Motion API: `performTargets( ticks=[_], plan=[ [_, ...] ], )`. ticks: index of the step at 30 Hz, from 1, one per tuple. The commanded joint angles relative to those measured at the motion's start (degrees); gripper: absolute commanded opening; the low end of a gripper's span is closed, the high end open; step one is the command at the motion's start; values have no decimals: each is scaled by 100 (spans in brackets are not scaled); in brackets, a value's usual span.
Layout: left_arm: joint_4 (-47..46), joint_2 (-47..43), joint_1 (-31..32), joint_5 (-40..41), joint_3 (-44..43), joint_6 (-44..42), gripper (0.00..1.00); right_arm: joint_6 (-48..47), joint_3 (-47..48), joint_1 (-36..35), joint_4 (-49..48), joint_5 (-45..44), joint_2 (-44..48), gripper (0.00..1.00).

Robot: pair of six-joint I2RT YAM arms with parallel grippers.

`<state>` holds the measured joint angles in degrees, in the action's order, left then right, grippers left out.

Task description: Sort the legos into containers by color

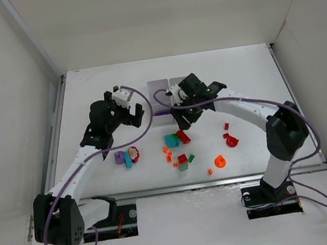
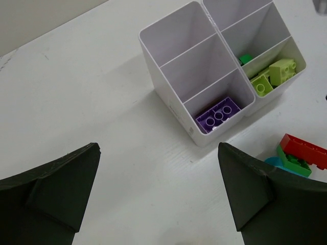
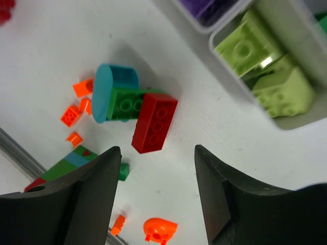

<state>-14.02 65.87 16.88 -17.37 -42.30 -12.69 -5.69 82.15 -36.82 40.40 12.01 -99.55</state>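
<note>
My right gripper needs to move its open fingers down on both sides of the loose end of the red brick [image 1: 186, 139] [image 3: 149, 137].
The white six-compartment tray [image 1: 160, 87] stands at mid-table, partly hidden by the right arm. In the left wrist view the tray [image 2: 173, 109] holds a purple brick [image 2: 218, 113], lime bricks [image 2: 276, 74] and a dark green piece [image 2: 246, 58]. My left gripper [image 2: 158, 153] is open and empty over bare table left of the tray [image 1: 133, 111]. My right gripper [image 3: 157, 153] is open and empty just above a red brick [image 3: 155, 122], which lies against a dark green brick [image 3: 125, 104] and a teal piece [image 3: 110, 89]. It sits in front of the tray [image 1: 182, 122].
Loose legos lie nearer the arms: small orange pieces [image 3: 76, 109], an orange round piece [image 1: 219, 161], a stacked green, teal and red piece [image 1: 183, 161], red pieces [image 1: 231, 140] at right, and a purple and mixed cluster [image 1: 127, 157] at left. White walls enclose the table.
</note>
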Motion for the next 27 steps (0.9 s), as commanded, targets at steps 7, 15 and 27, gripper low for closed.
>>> performTargets(
  ticks=[7,15,27],
  plan=[
    [-66,-408,271,365,328,-199,100,376,-727,-44,-946,741,-20,71],
    [40,-469,324,357,381,-252,100,376,-1157,-45,-1096,794,32,71],
    [93,-417,324,251,328,-313,100,376,-1096,-97,-1149,671,-539,69]
  ],
)
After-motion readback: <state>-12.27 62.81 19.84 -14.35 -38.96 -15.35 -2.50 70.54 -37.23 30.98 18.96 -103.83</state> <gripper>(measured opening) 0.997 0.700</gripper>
